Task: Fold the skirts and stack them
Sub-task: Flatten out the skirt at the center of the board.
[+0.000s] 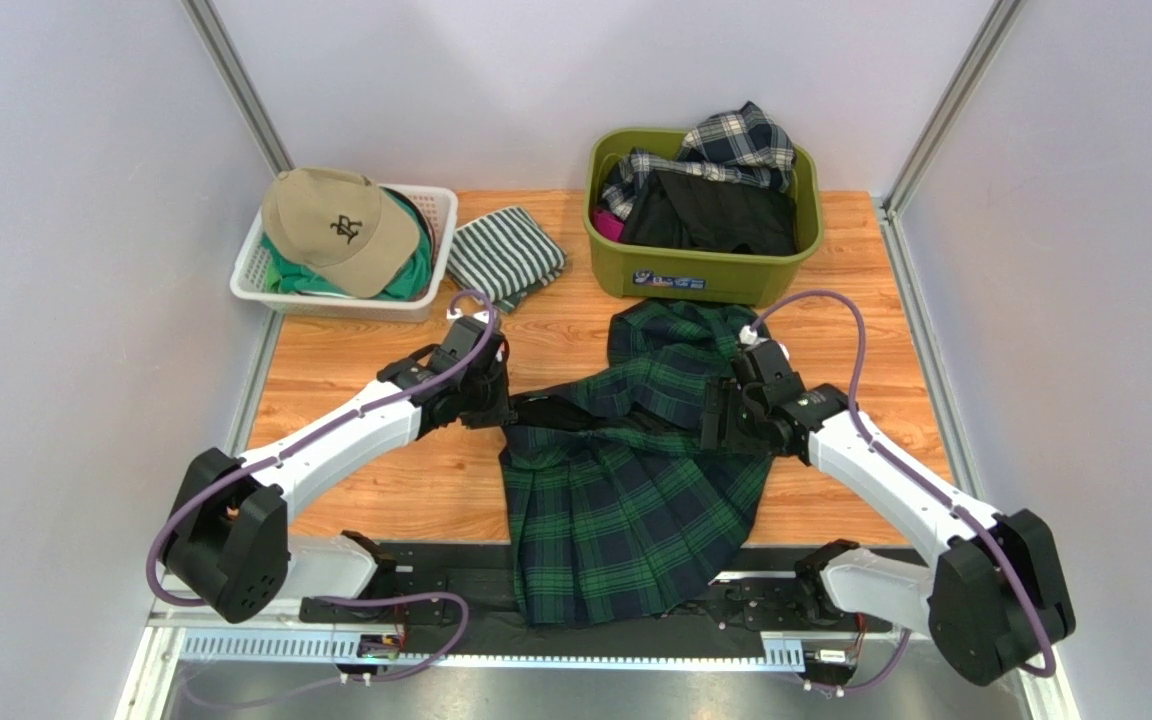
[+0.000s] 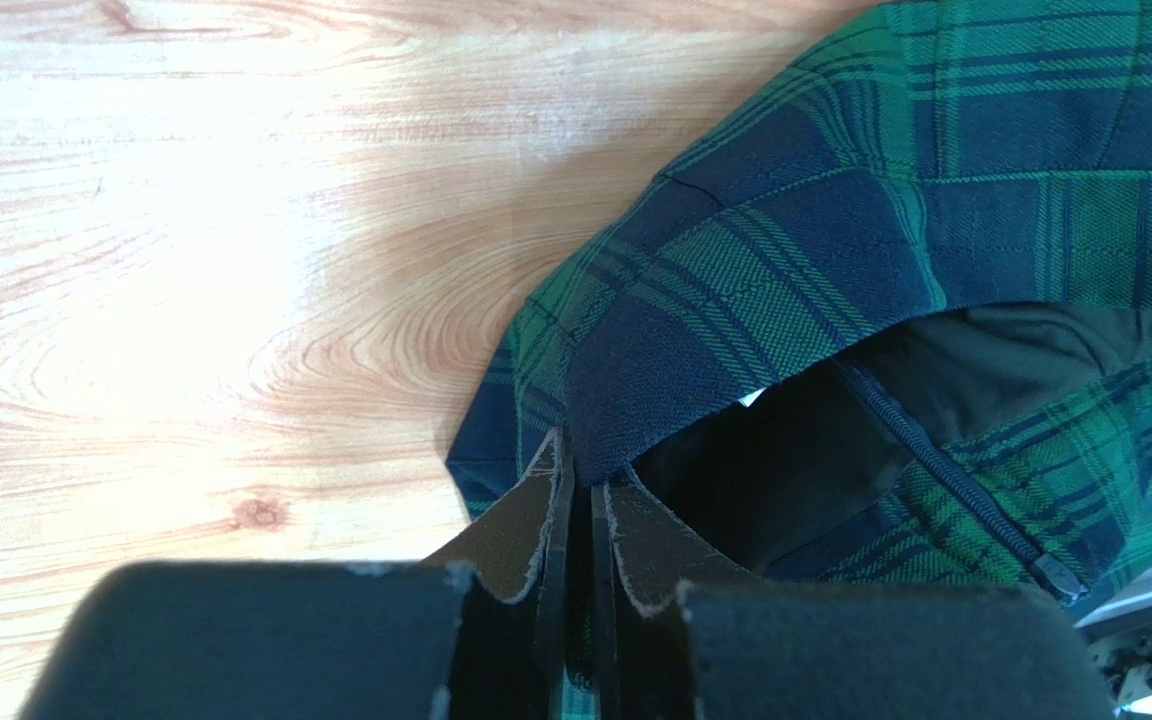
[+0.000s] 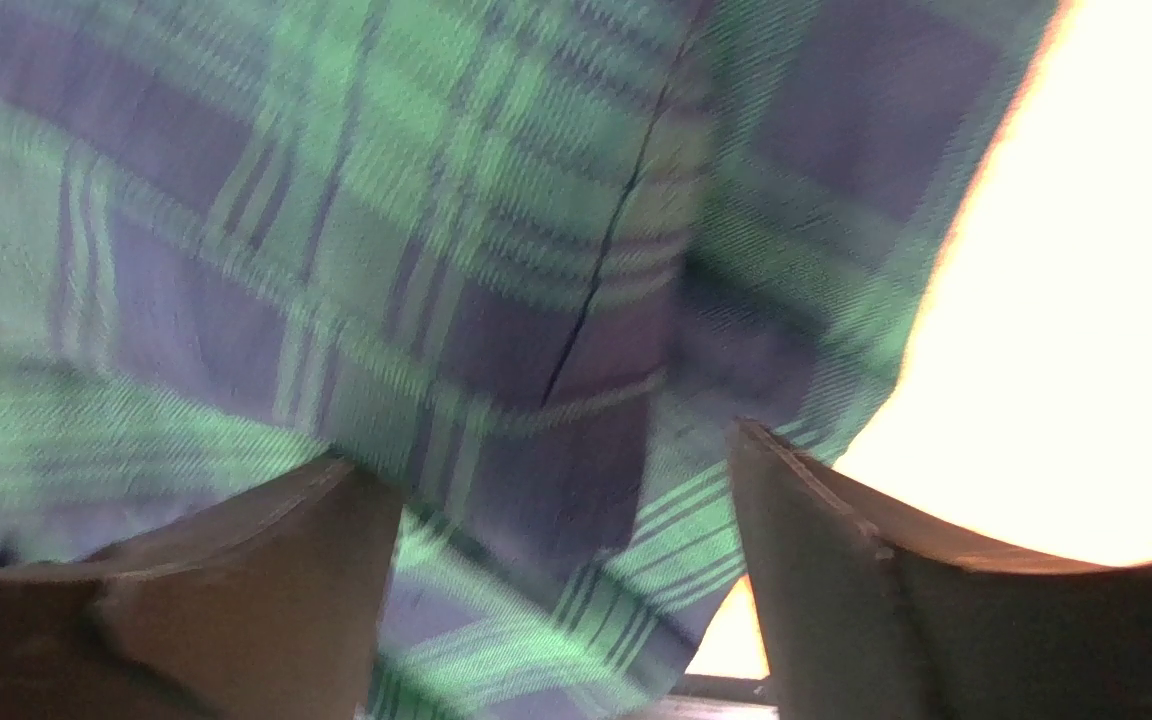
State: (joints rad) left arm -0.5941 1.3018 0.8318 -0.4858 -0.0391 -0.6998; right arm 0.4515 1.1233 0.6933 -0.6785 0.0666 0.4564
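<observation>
The left gripper lifts the skirt's waistband next, then draws it back and releases it while still well above the table, because the skirt lies bunched.
The dark green-navy tartan skirt (image 1: 627, 495) lies on the wooden table between my arms, its hem hanging over the near edge and its top bunched and folded over. My left gripper (image 1: 500, 402) is shut on the skirt's waistband edge, with cloth pinched between the pads in the left wrist view (image 2: 579, 480). My right gripper (image 1: 714, 417) is at the skirt's right side. Its jaws stand wide apart over the tartan cloth (image 3: 312, 225) in the right wrist view (image 3: 567, 495). The black skirt (image 1: 710, 213) and the navy-white-grey plaid skirt (image 1: 732, 146) lie in the green bin (image 1: 687, 270).
A white basket (image 1: 259, 278) at the back left holds a tan cap (image 1: 334, 225) and green cloth. A green-and-white striped folded cloth (image 1: 507, 255) lies beside it. Grey walls close the table in on the left, back and right.
</observation>
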